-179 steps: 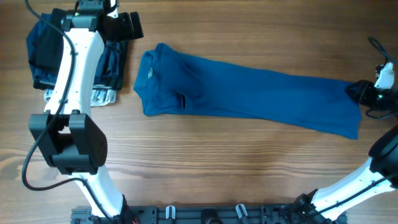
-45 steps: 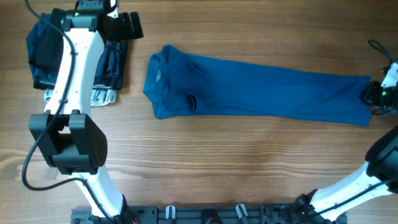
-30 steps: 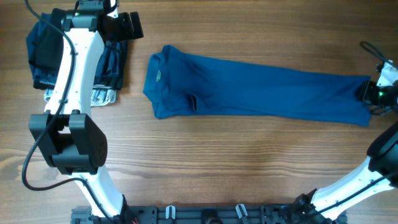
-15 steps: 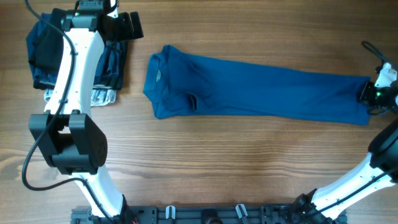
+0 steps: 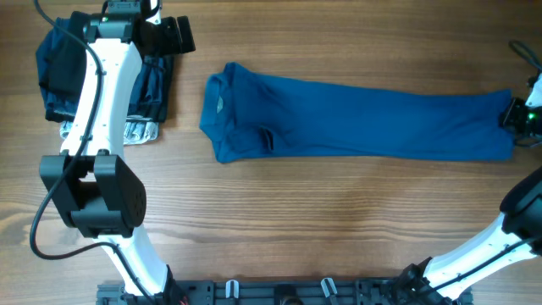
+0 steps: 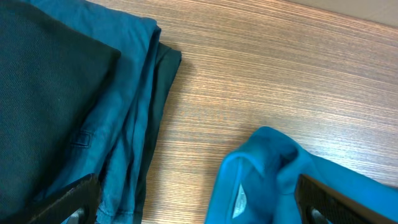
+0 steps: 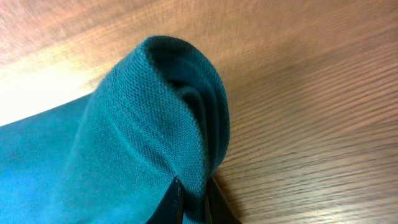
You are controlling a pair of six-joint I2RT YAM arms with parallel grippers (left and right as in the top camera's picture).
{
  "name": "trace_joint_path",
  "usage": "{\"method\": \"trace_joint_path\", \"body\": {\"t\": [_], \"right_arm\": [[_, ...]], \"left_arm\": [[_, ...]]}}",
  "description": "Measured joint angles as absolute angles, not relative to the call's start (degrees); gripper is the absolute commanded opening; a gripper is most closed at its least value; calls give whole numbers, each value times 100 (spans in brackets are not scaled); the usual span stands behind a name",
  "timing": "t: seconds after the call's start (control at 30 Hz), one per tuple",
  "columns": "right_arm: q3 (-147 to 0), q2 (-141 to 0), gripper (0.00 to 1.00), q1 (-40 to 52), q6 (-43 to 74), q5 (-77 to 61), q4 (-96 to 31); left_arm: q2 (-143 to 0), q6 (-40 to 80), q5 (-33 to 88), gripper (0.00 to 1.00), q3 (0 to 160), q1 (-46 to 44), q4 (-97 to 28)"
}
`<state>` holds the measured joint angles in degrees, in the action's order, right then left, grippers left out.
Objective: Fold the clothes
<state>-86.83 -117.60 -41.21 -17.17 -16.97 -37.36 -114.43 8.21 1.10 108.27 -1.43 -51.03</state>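
Note:
My right gripper should lift the T-shirt's hem end, carry it to the left in the overhead view and let it go over the T-shirt's middle (image 5: 340,113), because the T-shirt lies long.
The clothes are one medium-blue T-shirt (image 5: 356,119), lying as a long narrow strip across the table with its collar (image 5: 216,97) at the left. My right gripper (image 5: 518,114) is at the strip's right end, shut on the hem. In the right wrist view the gripper (image 7: 196,200) pinches a bunched fold of the blue knit fabric (image 7: 143,124) just above the wood. At the back left my left gripper (image 5: 174,36) hangs open and holds nothing. Its wrist view shows the wide-apart fingers (image 6: 74,199), with the collar (image 6: 267,165) and the neck label (image 6: 239,200) below.
A stack of folded garments sits at the back left: a black piece (image 6: 43,93) on dark blue ones (image 5: 152,89), with a light grey speckled piece (image 5: 140,131) sticking out underneath. The left arm (image 5: 97,110) reaches over that stack. The arm bases stand along the front edge (image 5: 279,292).
My right gripper has shut on the shirt's hem and pulled it to the right. The whole strip has slid a little that way and lies straighter. The left arm has not moved.

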Motion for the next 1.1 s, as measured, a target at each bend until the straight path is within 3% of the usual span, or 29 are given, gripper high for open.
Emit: {"method": "trace_joint_path", "body": {"t": [0.27,0.57,1.1], "right_arm": [[-8709,-11417,4,-4152,-1693,-1459,-3870],[-9485,-11080,4,-3940,-1144,-2480,-4851],[-9513,-10997,4,-1363,287,-2646,-5529]], "left_arm": [[-11443,821,110,100,10827,-143,-5103],[-11443,821,110,100,10827,-143,-5103],[-11443,821,110,100,10827,-143,-5103]]}}
